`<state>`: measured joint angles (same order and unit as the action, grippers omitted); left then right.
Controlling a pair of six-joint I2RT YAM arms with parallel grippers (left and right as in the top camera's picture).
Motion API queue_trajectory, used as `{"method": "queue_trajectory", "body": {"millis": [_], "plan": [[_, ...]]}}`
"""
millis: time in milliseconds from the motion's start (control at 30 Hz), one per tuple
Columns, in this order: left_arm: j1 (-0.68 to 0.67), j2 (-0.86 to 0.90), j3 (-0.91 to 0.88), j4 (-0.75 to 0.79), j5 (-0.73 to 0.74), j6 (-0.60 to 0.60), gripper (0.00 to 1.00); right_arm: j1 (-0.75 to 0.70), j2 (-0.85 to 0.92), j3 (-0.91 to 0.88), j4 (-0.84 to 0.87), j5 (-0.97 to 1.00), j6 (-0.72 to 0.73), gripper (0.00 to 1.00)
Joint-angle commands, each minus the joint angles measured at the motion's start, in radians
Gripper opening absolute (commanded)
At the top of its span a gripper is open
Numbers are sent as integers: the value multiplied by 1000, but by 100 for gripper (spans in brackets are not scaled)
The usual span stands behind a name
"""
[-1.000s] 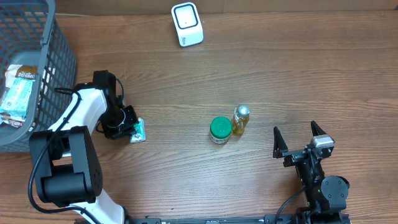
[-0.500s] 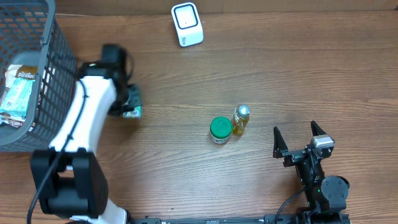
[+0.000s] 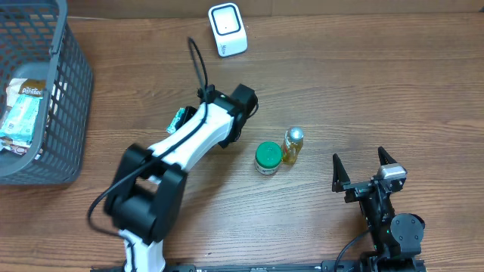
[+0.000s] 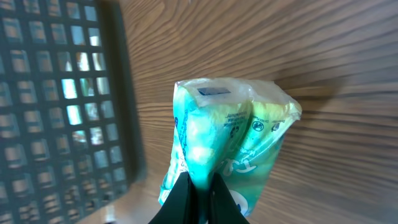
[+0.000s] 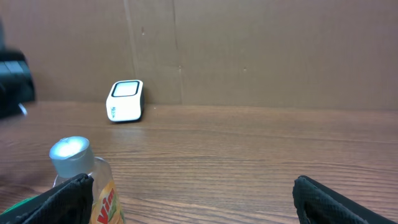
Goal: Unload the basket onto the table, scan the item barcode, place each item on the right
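The packet still hangs above bare wood [image 3: 172, 133] beside the basket, so it goes down with my left gripper to the tabletop next. Then my left gripper releases the packet's near edge.
A green and white snack packet [image 4: 230, 137] hangs above the wood with my left gripper [image 4: 201, 186] shut on its lower edge. In the overhead view only a corner of the packet [image 3: 180, 119] shows beside the white left arm, which reaches toward the middle of the table. The white barcode scanner [image 3: 228, 29] stands at the far edge, up and to the right of the packet; the right wrist view shows the scanner [image 5: 126, 100] against the back wall. My right gripper [image 3: 364, 170] rests open near the front right, holding nothing.
A grey mesh basket [image 3: 72, 83] with more packets stands at the far left and fills the left of the left wrist view [image 4: 62, 93]. A green-lidded jar [image 3: 267, 157] and a small yellow bottle [image 3: 293, 145] stand mid-table, left of the right gripper.
The left arm has swung from beside the basket toward the table's middle, carrying the packet off the table. The right arm has stayed still.
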<state>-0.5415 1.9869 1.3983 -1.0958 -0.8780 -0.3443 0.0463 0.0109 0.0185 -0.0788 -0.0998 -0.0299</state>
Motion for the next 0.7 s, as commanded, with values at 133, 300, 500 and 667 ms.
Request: {"method": "queue_trajectory", "body": {"millis": [133, 300, 500, 667], "plan": [[0, 159, -10, -7, -180, -51, 4, -2, -8, -11, 5, 1, -5, 100], [-2, 177, -10, -7, -152, -90, 4, -2, -8, -11, 4, 1, -5, 100], [-2, 177, -10, -7, -43, -95, 5, -2, -8, -11, 4, 1, -5, 100], [-3, 177, -10, -3, 6, -109, 8, -2, -8, -11, 4, 1, -5, 100]]}}
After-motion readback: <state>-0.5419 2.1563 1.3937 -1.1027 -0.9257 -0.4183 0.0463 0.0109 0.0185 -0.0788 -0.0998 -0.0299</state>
